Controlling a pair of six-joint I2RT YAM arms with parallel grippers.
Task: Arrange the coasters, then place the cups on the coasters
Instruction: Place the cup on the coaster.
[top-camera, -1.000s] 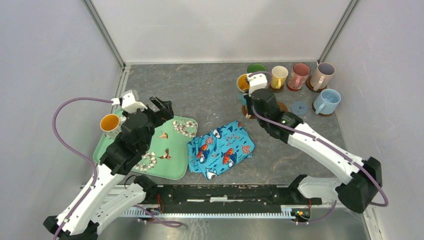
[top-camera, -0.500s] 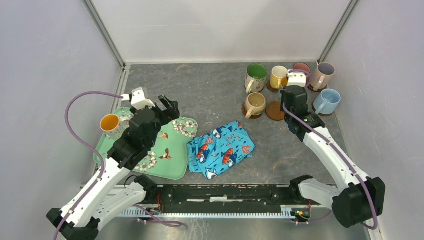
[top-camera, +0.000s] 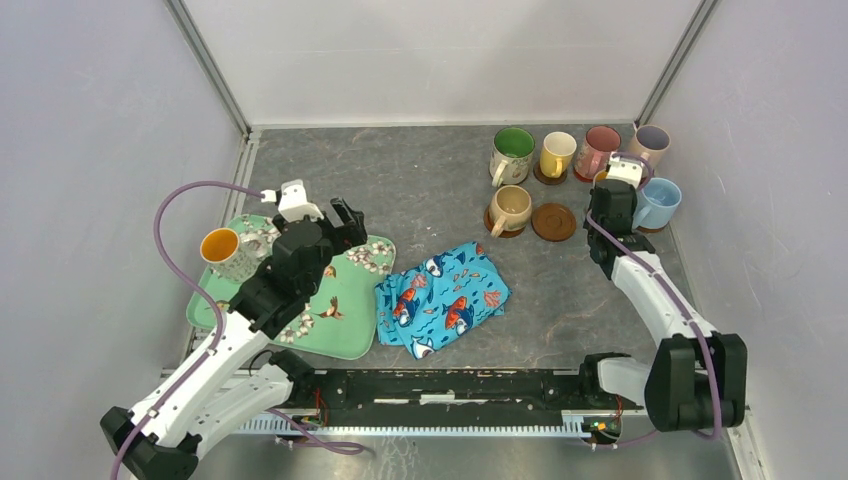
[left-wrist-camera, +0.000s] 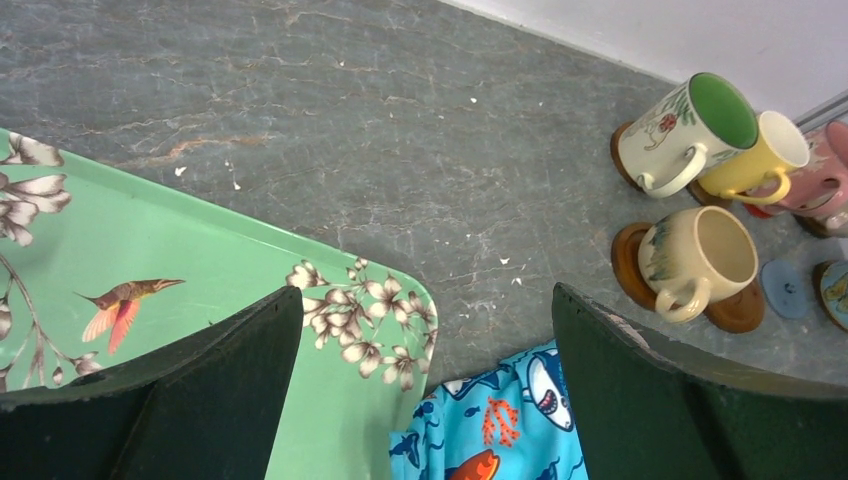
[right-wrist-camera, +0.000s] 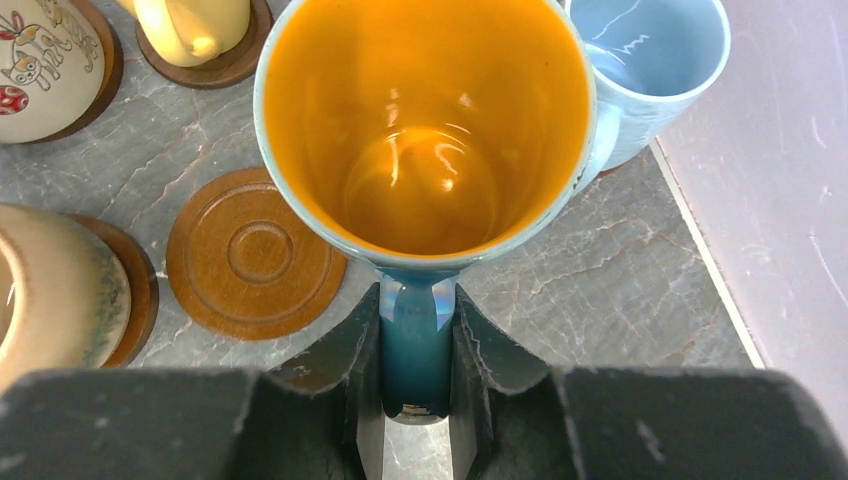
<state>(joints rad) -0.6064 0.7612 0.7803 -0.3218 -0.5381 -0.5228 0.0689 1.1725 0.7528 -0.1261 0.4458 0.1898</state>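
Note:
I will next lower the orange-lined cup with my right gripper onto the blue-grey coaster (left-wrist-camera: 787, 288) and open the fingers to release the cup's blue handle, because that coaster is bare.
My right gripper (right-wrist-camera: 417, 330) is shut on the blue handle of an orange-lined cup (right-wrist-camera: 425, 130), held between a bare brown coaster (right-wrist-camera: 252, 255) and the light blue cup (right-wrist-camera: 650, 60). From above, the right gripper (top-camera: 612, 200) hides most of that cup. The green-inside cup (top-camera: 513, 152), yellow cup (top-camera: 556, 153), pink cup (top-camera: 600, 150), lilac-lined cup (top-camera: 648, 145) and beige cup (top-camera: 512, 208) stand on coasters at the back right. A blue-grey coaster (left-wrist-camera: 787, 288) lies bare. My left gripper (top-camera: 335, 222) hangs open over the tray's right edge. Another orange-lined cup (top-camera: 224, 248) stands on the tray.
The green floral tray (top-camera: 345, 330) lies at the front left, and the blue fish-print cloth (top-camera: 445, 295) is crumpled beside it. White walls with metal rails enclose the grey table; the right wall is close behind the light blue cup.
My right arm has carried the orange-lined cup rightward from beside the green-inside cup to next to the light blue cup. The left arm has drifted right, away from the cup on the tray.

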